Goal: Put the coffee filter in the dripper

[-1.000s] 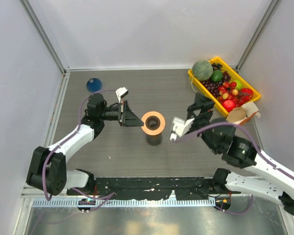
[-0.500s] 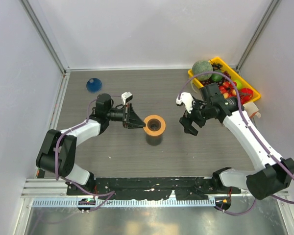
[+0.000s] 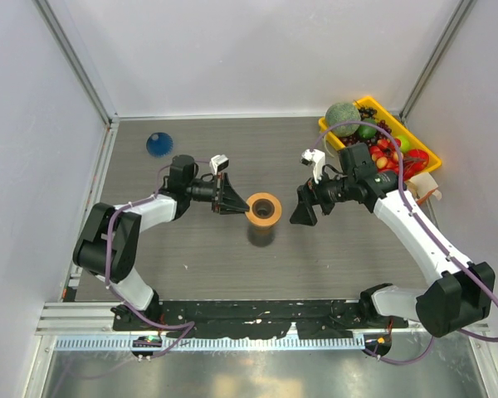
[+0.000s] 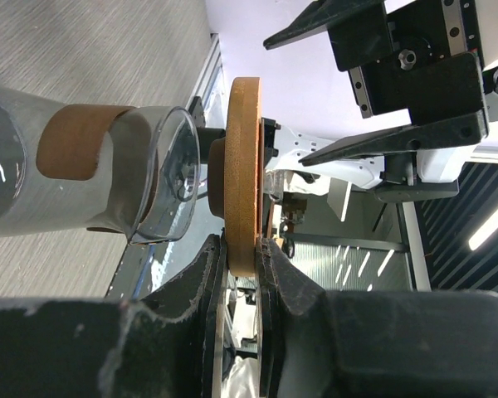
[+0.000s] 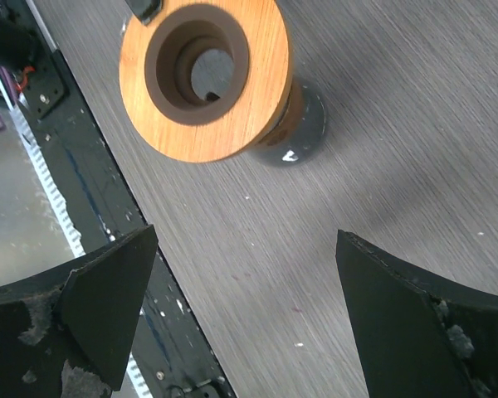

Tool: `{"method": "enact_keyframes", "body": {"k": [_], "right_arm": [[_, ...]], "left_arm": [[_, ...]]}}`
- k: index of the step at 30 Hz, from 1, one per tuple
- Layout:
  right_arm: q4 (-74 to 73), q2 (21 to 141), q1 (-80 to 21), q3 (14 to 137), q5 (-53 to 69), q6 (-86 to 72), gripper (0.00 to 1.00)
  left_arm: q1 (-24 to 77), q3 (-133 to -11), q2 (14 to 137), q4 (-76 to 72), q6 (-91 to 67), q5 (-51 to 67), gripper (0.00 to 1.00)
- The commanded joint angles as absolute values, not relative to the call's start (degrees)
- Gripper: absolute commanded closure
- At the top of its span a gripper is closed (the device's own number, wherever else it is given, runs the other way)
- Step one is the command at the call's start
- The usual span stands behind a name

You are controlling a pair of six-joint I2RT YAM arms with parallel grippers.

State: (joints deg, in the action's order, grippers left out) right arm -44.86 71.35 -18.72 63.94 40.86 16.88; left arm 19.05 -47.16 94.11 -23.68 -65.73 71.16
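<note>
My left gripper is to lower the orange-brown ring onto the glass carafe's opening (image 3: 263, 214) (image 4: 168, 175) next and then open, because there is a gap between the ring and the carafe's rim.
The dark blue dripper (image 3: 158, 144) sits at the far left of the table, away from both grippers. The tan coffee filter (image 3: 429, 189) shows only partly behind the right arm, beside the yellow tray. My left gripper (image 3: 232, 202) is shut on the edge of an orange-brown round cup ring (image 3: 264, 209). It holds the ring at the mouth of a glass carafe (image 4: 75, 178). In the left wrist view the ring (image 4: 245, 166) is edge-on between the closed fingers (image 4: 242, 249). My right gripper (image 3: 303, 211) is open and empty just right of the ring (image 5: 203, 79).
A yellow tray (image 3: 335, 133) of fruit stands at the back right. White walls close the back and both sides. The carafe's dark base (image 5: 307, 124) stands on the grey table under the ring.
My right gripper has moved left and lower toward the ring, jaws open. My left gripper keeps hold of the ring, shifted slightly right, and the left arm has folded in.
</note>
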Motion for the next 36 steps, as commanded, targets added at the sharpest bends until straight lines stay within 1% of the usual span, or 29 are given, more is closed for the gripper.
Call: {"method": "enact_keyframes", "body": {"k": [1,4,6,9,19,21,30,34,36], "right_arm": [[-36.65,69.87,-18.46,62.67,43.51,9.76,0.04],[-37.52,70.22,-18.37,63.02,44.30,9.67,0.05],[-37.71,70.23,-18.37,63.19,44.56,9.67,0.04],[-38.14,70.22,-18.37,63.28,44.56,9.84,0.04],[-39.20,70.84,-18.37,63.46,44.39,10.72,0.04],[-39.20,70.93,-18.37,63.37,44.38,10.81,0.04],[-39.81,71.28,-18.37,63.28,44.30,11.08,0.04],[-39.90,71.46,-18.28,63.11,44.30,11.51,0.04],[-39.90,71.46,-18.37,62.84,44.21,11.86,0.04]], "left_arm": [[18.63,-49.92,94.57,-23.04,-63.29,72.69,0.99],[18.63,-50.53,94.92,-19.09,-60.22,72.34,0.98],[18.46,-51.06,95.10,-16.10,-58.19,71.81,0.95],[18.20,-51.50,95.53,-13.89,-56.87,71.37,0.93],[17.84,-52.65,97.03,-8.35,-52.56,70.58,0.92],[17.84,-52.73,97.12,-7.74,-51.95,70.40,0.88],[16.53,-53.79,96.51,-3.78,-48.87,68.73,0.57],[15.82,-53.26,93.61,-1.33,-46.50,68.21,0.44],[15.38,-52.47,90.89,1.21,-43.96,67.07,0.35]]}}
